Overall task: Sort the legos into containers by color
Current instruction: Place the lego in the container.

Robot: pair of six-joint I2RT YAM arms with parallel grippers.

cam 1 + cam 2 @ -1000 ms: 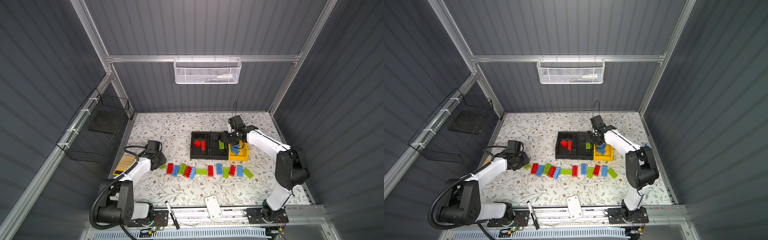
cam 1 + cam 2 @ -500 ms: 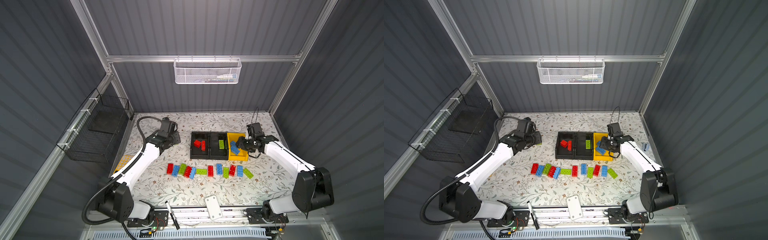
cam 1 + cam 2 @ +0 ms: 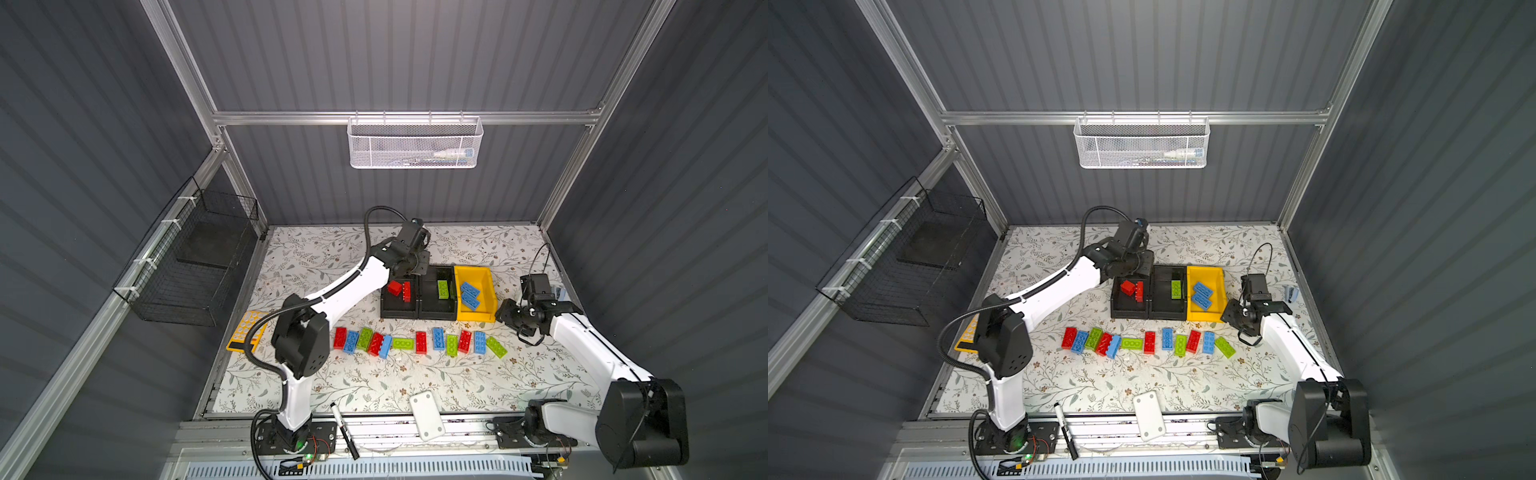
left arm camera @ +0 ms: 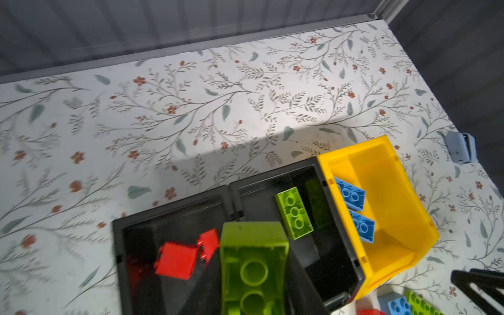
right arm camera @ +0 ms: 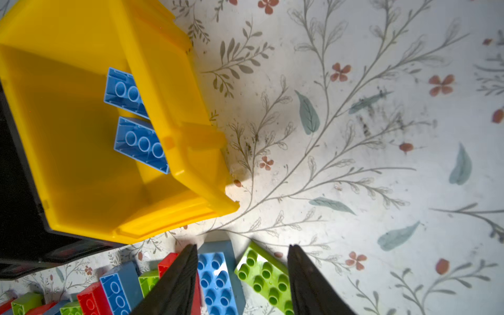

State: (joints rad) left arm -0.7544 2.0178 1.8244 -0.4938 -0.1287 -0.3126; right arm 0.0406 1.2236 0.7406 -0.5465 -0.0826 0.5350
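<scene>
My left gripper moves down and toward the yellow container next, to release the lime lego in the middle black container (image 4: 260, 202) below it, which holds green.
My left gripper (image 3: 412, 272) (image 4: 253, 259) is shut on a lime green lego (image 4: 253, 268) and hangs over the two black containers. The left black container (image 3: 397, 315) holds two red legos (image 3: 400, 289); the middle one (image 3: 436, 313) holds a green lego (image 3: 443, 289). The yellow container (image 3: 473, 274) has two blue legos (image 3: 471, 295) in it. A row of red, blue and green legos (image 3: 417, 343) lies in front of the containers. My right gripper (image 3: 509, 318) (image 5: 242, 246) is open above the row's right end, over a blue lego (image 5: 215, 278) and a green lego (image 5: 266, 275).
A yellow-orange calculator (image 3: 247, 330) lies at the left table edge. A marker (image 3: 343, 428) and a white plate (image 3: 424, 415) lie at the front. A small blue-grey object (image 4: 461, 147) sits by the right wall. Wire basket (image 3: 195, 262) hangs left, mesh basket (image 3: 415, 143) behind.
My left arm swung from the row's left end to above the black containers with the green lego. My right arm drew back from the yellow container towards the row's right end.
</scene>
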